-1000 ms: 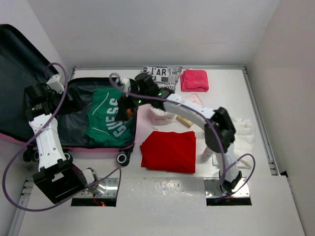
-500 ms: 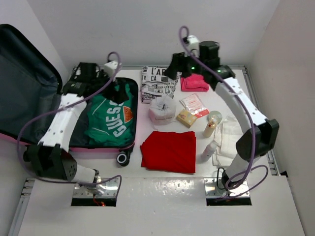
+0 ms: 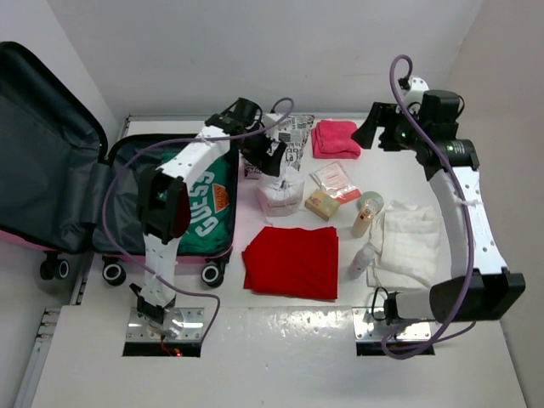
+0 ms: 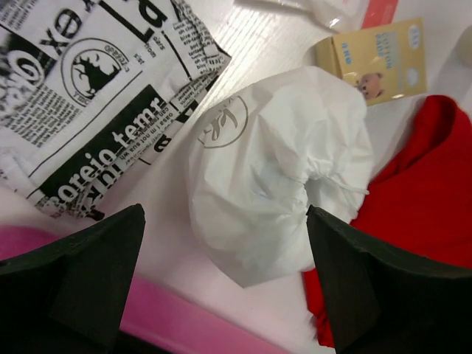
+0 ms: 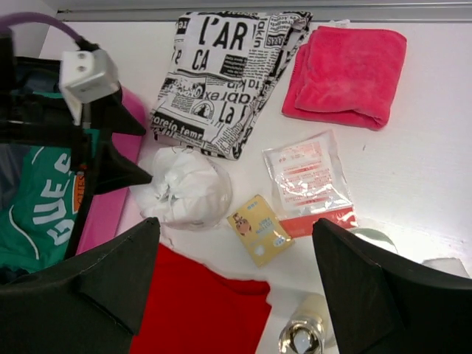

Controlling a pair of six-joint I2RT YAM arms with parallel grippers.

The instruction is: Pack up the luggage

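Note:
My left gripper's fingers are open by the case. I will lower them next onto the crumpled white bag's bunched top [image 3: 281, 180] [image 4: 296, 180] between them, then close the gripper.
The luggage [image 3: 51, 161] lies open at the left, a pink shell with dark lining and its lid tilted up. A green printed shirt [image 3: 204, 208] lies inside it. My left gripper [image 3: 270, 158] hangs open just past the case's right rim [image 4: 184, 324], above a crumpled white bag [image 4: 280, 192] that shows between its fingers. It holds nothing. My right gripper [image 3: 364, 136] is raised at the back right, open and empty. In the right wrist view it [image 5: 236, 225] looks down on the bag [image 5: 184, 188] and the left gripper [image 5: 147, 155].
On the table lie a newsprint cloth [image 3: 285, 136], pink towel [image 3: 334, 138], clear sachet [image 3: 336, 180], yellow box [image 3: 323, 204], two bottles [image 3: 365, 214] [image 3: 361, 259], a white cloth [image 3: 408, 242] and a red cloth [image 3: 291, 261]. Walls enclose three sides.
The left gripper swung from the case's left side across to the white bag and opened wider. The right arm left the suitcase and rose to the back right.

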